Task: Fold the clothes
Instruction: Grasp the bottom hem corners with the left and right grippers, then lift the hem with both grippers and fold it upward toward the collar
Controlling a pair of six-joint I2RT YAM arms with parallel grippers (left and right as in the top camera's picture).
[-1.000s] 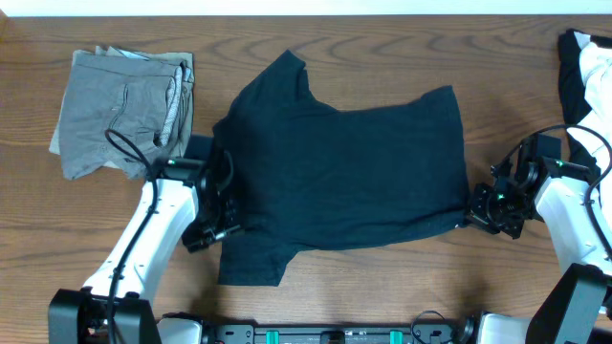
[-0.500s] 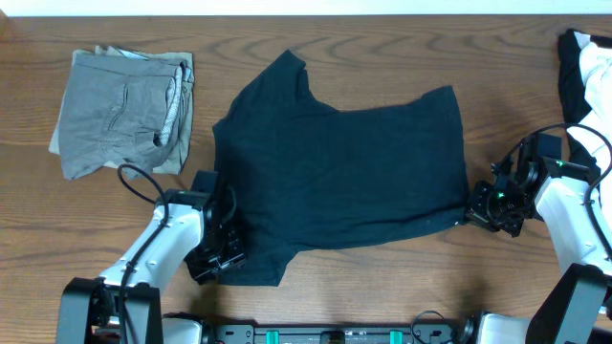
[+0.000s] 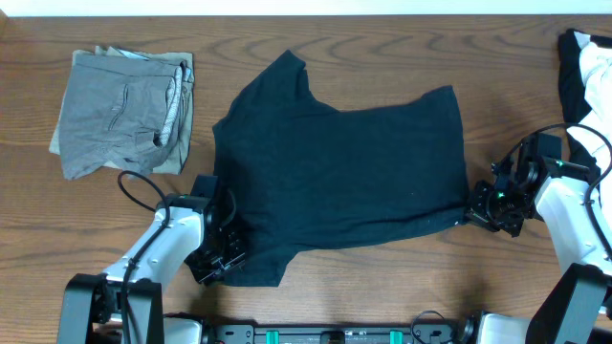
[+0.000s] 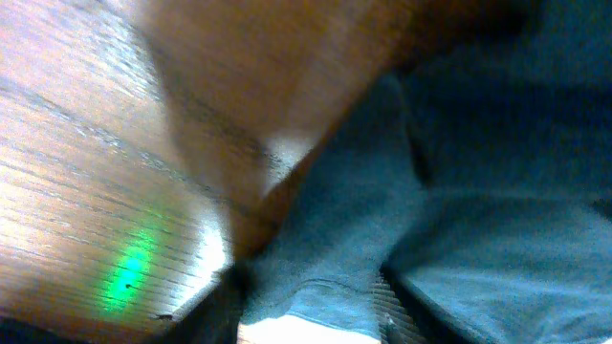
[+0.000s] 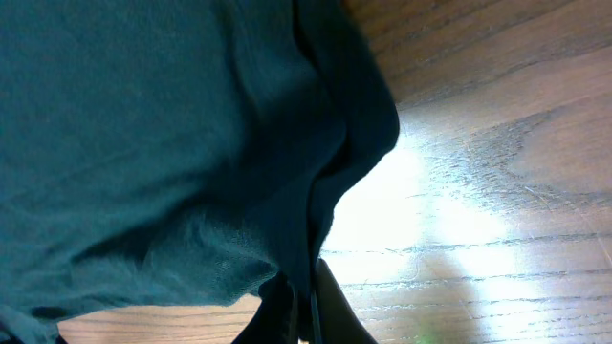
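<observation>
The right gripper will next lift, carry the fold outward toward the shirt's far corner (image 3: 447,109), go down and let go of it, because the shirt lies flat and its near corner is pinched.
The black-navy T-shirt (image 3: 344,172) lies spread flat across the middle of the wooden table in the overhead view. My left gripper (image 3: 222,260) is at the shirt's front-left sleeve. In the left wrist view its fingers (image 4: 306,315) are apart, with the sleeve's edge (image 4: 478,191) between them. My right gripper (image 3: 475,205) is at the shirt's right front corner. In the right wrist view the fingers (image 5: 308,306) are pinched on a fold of the dark fabric (image 5: 143,124). No white tag shows.
Folded grey shorts (image 3: 124,113) lie at the back left. Black-and-white garments (image 3: 588,67) are heaped at the right edge, behind my right arm. Bare wood shows in front of the shirt and between it and the shorts.
My left gripper has moved toward the table's front, from the shirt's left side edge down to the front-left sleeve. The right gripper and the shirt have not moved.
</observation>
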